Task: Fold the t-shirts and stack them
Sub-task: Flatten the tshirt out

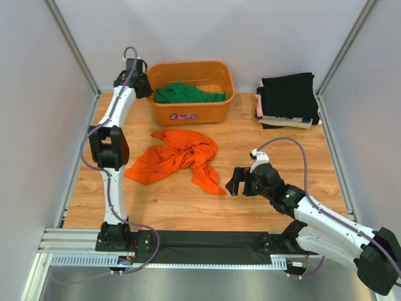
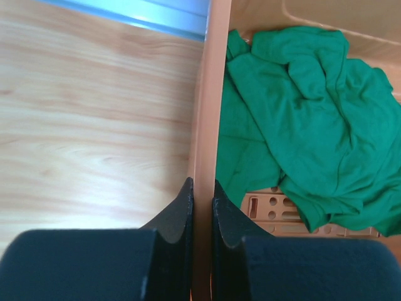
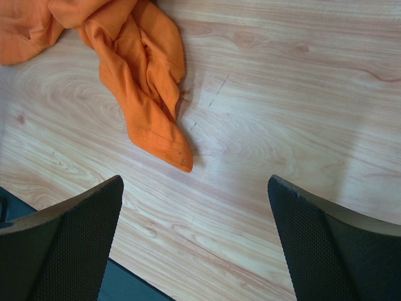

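I should move my right gripper down and to the left in the top view next and close it on the near corner of the orange t-shirt, because that corner sticks out of the crumpled cloth.
A crumpled bright orange t-shirt (image 1: 178,157) lies on the wooden table, one corner (image 3: 141,94) reaching toward my right gripper. A green t-shirt (image 1: 188,94) (image 2: 301,113) is bunched inside the orange plastic basket (image 1: 188,114). My left gripper (image 1: 141,84) (image 2: 202,188) is shut on the basket's left wall (image 2: 203,125), one finger outside and one inside. My right gripper (image 1: 241,184) (image 3: 195,180) hovers wide open over bare wood, just right of the orange shirt's corner, holding nothing. A black t-shirt (image 1: 287,94) tops a folded stack at the back right.
Paler folded shirts (image 1: 285,120) show under the black one. Grey walls enclose the table on the left, back and right. A black strip (image 1: 207,241) runs along the near edge between the arm bases.
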Available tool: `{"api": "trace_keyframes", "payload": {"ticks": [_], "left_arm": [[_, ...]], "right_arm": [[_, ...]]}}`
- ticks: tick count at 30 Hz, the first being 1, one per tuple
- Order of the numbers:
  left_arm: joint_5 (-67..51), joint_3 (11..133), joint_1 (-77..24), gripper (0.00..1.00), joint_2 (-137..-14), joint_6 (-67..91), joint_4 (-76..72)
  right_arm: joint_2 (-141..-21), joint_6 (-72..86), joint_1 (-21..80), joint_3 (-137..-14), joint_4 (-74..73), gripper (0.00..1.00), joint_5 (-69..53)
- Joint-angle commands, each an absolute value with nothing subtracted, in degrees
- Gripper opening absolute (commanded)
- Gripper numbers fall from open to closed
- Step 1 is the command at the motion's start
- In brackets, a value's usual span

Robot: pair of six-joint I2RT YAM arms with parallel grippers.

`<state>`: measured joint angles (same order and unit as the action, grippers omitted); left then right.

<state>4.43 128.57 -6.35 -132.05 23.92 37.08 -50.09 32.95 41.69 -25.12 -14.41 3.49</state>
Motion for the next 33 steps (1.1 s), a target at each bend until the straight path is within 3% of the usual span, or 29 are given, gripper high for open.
{"api": "trace_keyframes", "payload": {"ticks": [1,6,8,9,10,13,15,16,25,29,33], "left_arm": [[12.4,127.3,4.7,0.00,-124.8,27.9,43.3],[12.9,118.6,14.6,0.00,-119.4,29.4,43.6],[12.5,117.1,16.6,0.09,-118.2,29.0,43.4],[12.7,117.0,18.4,0.17,-118.0,28.7,43.5],[12.8,117.2,19.2,0.36,-117.7,28.8,43.7],[10.3,119.0,22.0,0.72,-117.2,28.2,44.3],[8.9,119.5,22.3,0.81,-116.4,28.0,45.5],[8.3,118.0,22.2,0.92,-113.8,28.6,45.5],[7.7,100.2,12.4,0.88,-88.5,29.4,44.7],[5.5,87.5,5.8,0.86,-75.7,28.8,43.2],[2.3,73.9,2.9,0.86,-62.5,27.7,42.3]], "right_arm": [[-50.7,31.6,41.7,-25.1,-11.2,0.98,2.5],[-50.9,31.3,41.7,-24.8,-10.4,0.98,1.8],[-50.8,31.3,41.7,-24.7,-10.3,0.98,1.8],[-50.6,31.3,41.7,-24.6,-10.3,0.98,1.7],[-50.5,31.4,41.7,-24.4,-10.1,0.98,1.6],[-50.3,31.0,41.6,-24.2,-9.9,0.98,1.1],[-50.3,30.9,41.7,-24.1,-9.8,0.98,1.0],[-50.3,31.0,41.6,-24.1,-9.7,0.98,0.9],[-53.3,32.3,41.5,-26.4,-10.8,0.98,2.3],[-62.8,32.9,41.6,-33.2,-12.9,0.95,0.9],[-72.9,33.4,42.2,-39.5,-14.9,0.86,-5.3]]}}
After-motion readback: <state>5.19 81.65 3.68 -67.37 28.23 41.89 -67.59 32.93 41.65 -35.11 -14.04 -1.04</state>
